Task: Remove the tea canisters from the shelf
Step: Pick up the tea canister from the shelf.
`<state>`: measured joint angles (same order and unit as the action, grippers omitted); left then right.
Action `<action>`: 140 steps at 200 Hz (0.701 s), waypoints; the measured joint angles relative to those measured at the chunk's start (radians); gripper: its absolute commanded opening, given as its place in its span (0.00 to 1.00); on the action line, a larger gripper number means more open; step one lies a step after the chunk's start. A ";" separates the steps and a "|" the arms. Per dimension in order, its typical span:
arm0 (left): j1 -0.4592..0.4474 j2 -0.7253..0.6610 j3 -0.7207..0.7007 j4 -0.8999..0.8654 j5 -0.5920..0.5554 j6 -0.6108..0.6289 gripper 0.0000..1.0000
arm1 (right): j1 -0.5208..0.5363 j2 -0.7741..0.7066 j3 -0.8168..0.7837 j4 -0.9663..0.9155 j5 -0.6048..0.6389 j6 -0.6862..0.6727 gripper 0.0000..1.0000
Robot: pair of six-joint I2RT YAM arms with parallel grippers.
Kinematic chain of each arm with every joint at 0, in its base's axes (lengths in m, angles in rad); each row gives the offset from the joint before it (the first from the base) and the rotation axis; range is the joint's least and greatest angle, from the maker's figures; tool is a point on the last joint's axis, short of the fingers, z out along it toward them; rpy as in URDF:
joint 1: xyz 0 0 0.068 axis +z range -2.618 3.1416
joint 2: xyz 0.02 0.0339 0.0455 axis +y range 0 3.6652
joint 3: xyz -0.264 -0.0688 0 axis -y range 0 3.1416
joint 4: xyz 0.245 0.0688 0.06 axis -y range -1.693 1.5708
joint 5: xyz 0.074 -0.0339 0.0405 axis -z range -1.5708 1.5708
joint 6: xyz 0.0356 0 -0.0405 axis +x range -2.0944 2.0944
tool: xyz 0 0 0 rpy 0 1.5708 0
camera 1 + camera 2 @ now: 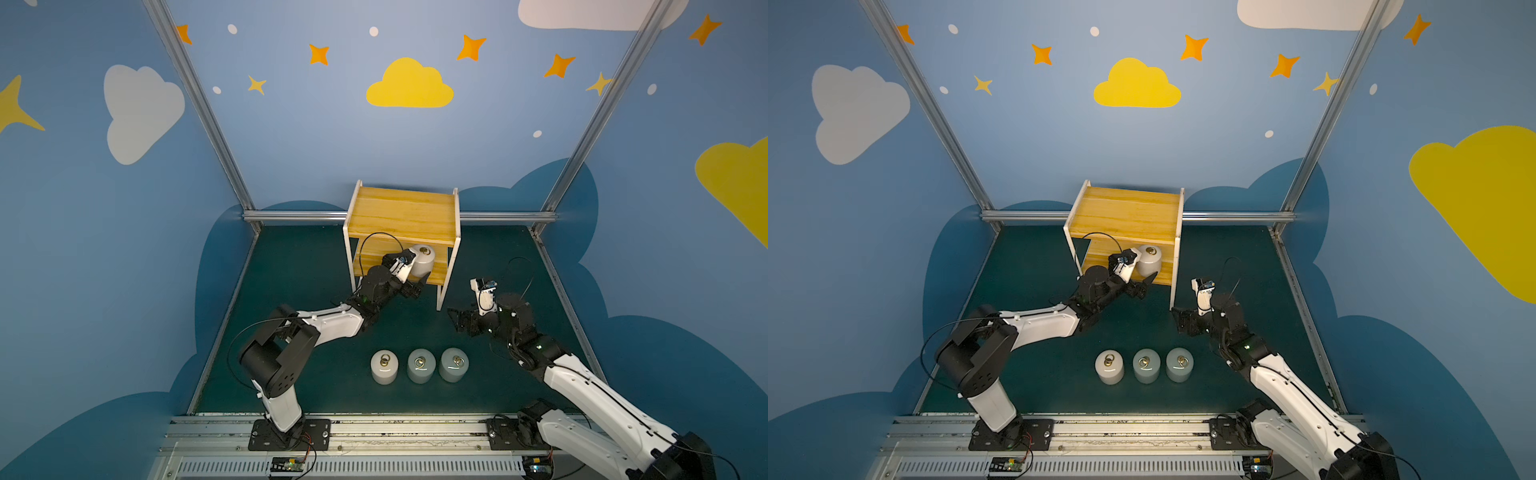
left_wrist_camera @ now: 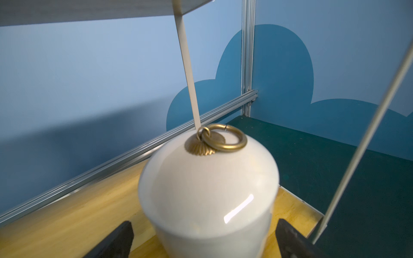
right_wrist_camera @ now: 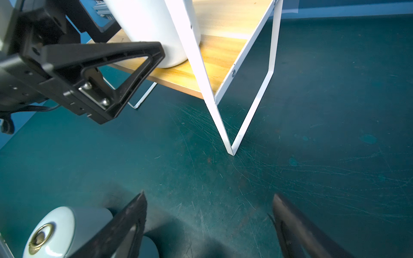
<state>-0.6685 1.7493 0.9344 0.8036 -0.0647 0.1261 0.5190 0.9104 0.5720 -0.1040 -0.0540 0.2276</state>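
Note:
The left gripper should next slide outward around the off-white tea canister's body [image 1: 422,263] [image 2: 210,241], which stands just outward of it, and close, since there is a gap beside each finger.
An off-white tea canister [image 1: 423,261] with a brass ring pull [image 2: 225,140] stands on the lower board of the yellow shelf [image 1: 403,212], near its right end. My left gripper [image 2: 204,223] reaches in from the front and is open, one finger [image 2: 120,239] on each side of the canister with a gap showing at both. Three more canisters stand in a row on the mat in front: an off-white one [image 1: 384,366] and two grey-blue ones [image 1: 421,365] [image 1: 454,364]. My right gripper [image 3: 209,194] hovers open and empty over the mat, right of the shelf's front leg [image 3: 230,149].
The shelf's top board overhangs the canister, and thin white frame legs [image 2: 362,145] stand close on its right. The green mat [image 1: 299,291] is walled by blue panels and aluminium rails [image 1: 291,216]. The nearest grey-blue canister [image 3: 58,230] sits just beside my right gripper's finger.

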 measured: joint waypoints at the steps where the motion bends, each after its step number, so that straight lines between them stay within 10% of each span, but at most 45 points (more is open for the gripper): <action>1: 0.000 0.001 0.002 0.000 -0.001 0.000 1.00 | 0.000 0.000 0.000 0.000 0.000 0.000 0.89; 140: -0.006 0.082 0.097 0.006 0.007 -0.045 1.00 | -0.013 -0.008 -0.006 -0.001 -0.017 0.000 0.89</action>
<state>-0.6746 1.8309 1.0309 0.8097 -0.0578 0.0807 0.5064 0.9024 0.5655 -0.1051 -0.0708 0.2279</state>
